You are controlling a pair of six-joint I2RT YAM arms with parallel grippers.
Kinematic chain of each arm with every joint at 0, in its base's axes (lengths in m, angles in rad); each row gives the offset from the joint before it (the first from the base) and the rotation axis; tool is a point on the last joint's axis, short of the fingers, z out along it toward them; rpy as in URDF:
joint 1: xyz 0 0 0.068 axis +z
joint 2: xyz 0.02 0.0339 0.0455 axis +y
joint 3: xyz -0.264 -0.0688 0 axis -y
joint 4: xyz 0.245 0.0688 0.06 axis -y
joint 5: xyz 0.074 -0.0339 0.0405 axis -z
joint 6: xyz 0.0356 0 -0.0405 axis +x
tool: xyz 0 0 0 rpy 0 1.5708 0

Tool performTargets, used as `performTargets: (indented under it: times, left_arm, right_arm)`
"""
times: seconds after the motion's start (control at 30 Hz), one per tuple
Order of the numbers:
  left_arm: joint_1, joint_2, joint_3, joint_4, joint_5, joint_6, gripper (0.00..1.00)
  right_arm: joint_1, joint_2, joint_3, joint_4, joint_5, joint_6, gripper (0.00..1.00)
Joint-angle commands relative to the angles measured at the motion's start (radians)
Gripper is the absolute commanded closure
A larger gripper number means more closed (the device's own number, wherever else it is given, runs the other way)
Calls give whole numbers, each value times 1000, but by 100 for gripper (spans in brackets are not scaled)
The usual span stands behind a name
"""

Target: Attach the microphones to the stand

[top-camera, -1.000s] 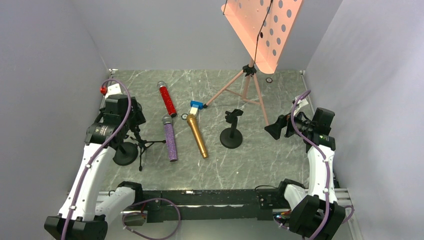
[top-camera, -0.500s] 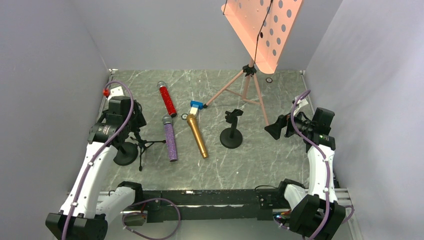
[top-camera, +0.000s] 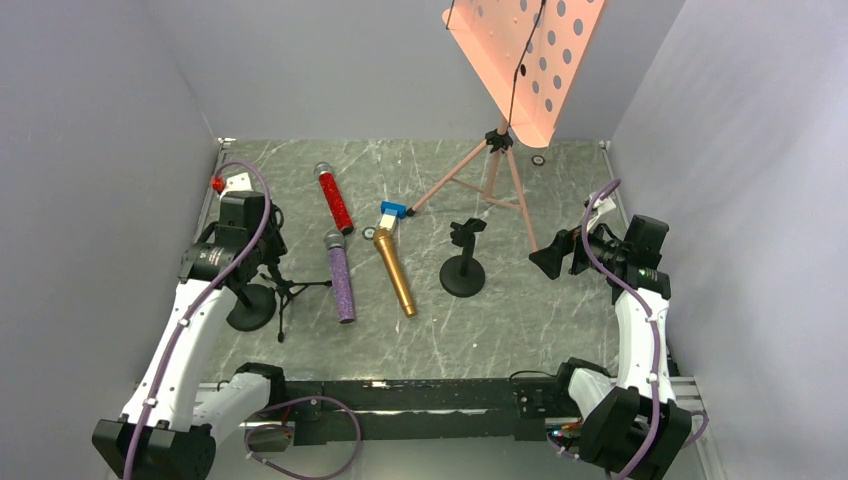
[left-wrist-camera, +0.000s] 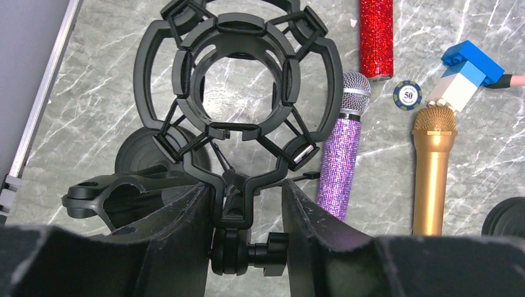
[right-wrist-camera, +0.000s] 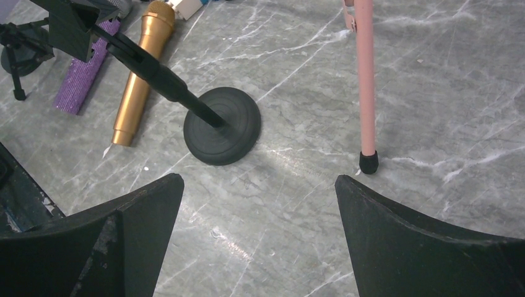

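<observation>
My left gripper will next swing and turn to the right in the top view and let go of the tripod beside the gold microphone's bottom end, because the table is bare there.
Three glittery microphones lie on the marble table: red (top-camera: 334,200), purple (top-camera: 341,278) and gold (top-camera: 396,275). In the left wrist view the purple one (left-wrist-camera: 340,167), the red one (left-wrist-camera: 376,37) and the gold one (left-wrist-camera: 431,179) lie to the right of a black shock-mount ring (left-wrist-camera: 238,80). My left gripper (left-wrist-camera: 244,185) is closed around the mount's swivel joint and knob, at the small tripod stand (top-camera: 285,290). My right gripper (right-wrist-camera: 257,179) is open and empty above bare table, near a black round-base stand (right-wrist-camera: 223,127) that also shows in the top view (top-camera: 462,272).
A pink music stand (top-camera: 500,170) rises at the back; one of its legs (right-wrist-camera: 365,80) ends close ahead of my right gripper. A blue-and-white block (left-wrist-camera: 464,77) and a poker chip (left-wrist-camera: 407,94) lie by the gold microphone's head. Another black round base (top-camera: 250,305) sits under my left arm.
My left arm has lowered slightly over the tripod stand. The right arm and the microphones have not moved.
</observation>
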Motion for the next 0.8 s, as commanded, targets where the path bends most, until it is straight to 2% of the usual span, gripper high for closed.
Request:
performTargets:
  times: [0.0, 0.17, 0.53, 0.63, 0.77]
  left_arm:
    - [-3, -17, 47, -15, 5, 17, 79]
    - [-3, -38, 127, -13, 5, 101, 86]
    - [-3, -53, 353, -14, 215, 250, 93]
    - [-18, -75, 378, 0, 360, 298, 94]
    - [-43, -123, 317, 96, 660, 347, 95]
  right_arm:
    - [5, 0, 39, 7, -1, -25, 0]
    - [4, 0, 39, 7, 1, -27, 0]
    - [4, 0, 33, 13, 12, -29, 0]
    - [4, 3, 32, 16, 16, -29, 0]
    - [5, 3, 31, 17, 19, -31, 0]
